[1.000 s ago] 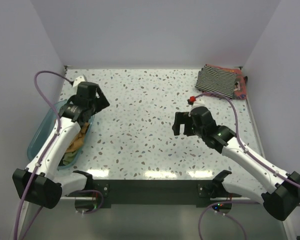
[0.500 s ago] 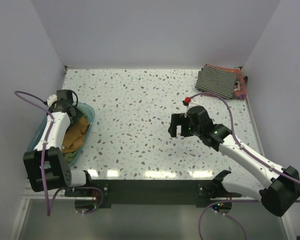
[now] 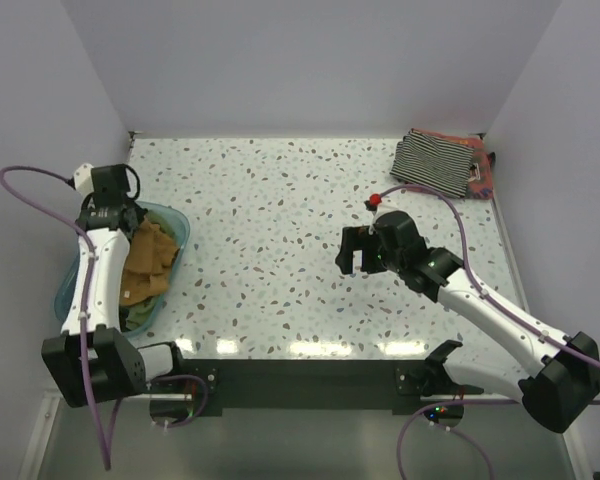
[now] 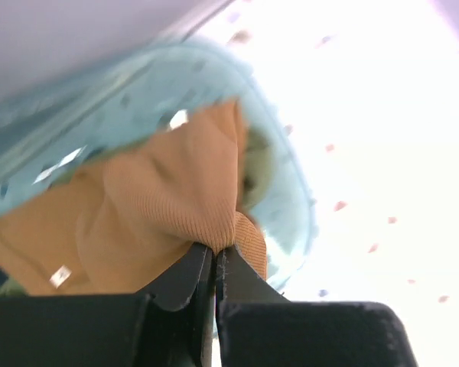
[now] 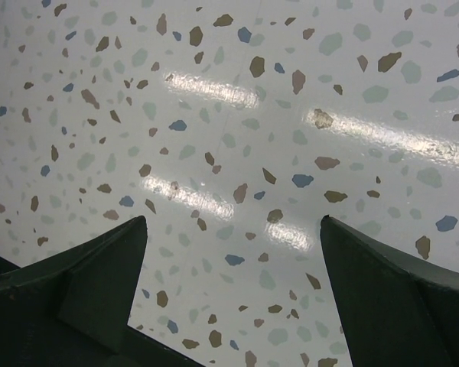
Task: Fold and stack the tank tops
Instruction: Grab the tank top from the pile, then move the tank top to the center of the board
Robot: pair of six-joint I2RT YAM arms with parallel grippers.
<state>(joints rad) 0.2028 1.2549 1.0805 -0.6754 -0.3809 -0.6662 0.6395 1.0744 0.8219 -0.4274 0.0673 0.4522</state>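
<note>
I will next move my left gripper up from the tub, to the right in the top view, then down to release at the bare area in the middle of the table, where the cloth can spread.
A tan-brown tank top lies bunched in the teal tub at the left, with a bit of olive green cloth beneath it. My left gripper reaches down into the tub. In the left wrist view this gripper is shut on a ribbed fold of the tan-brown tank top. The black-and-white striped tank top lies folded at the far right corner, on top of a reddish one. My right gripper hovers open over mid-table, nothing between its fingers.
The tub's rim curves round the cloth in the left wrist view. A red cable plug sits on the right arm's wrist. Purple cables loop from both arms. Walls close in the table on the left, back and right.
The left arm has moved left over the tub and its gripper has gone from open to shut on the tan-brown tank top. The right arm has shifted slightly left.
</note>
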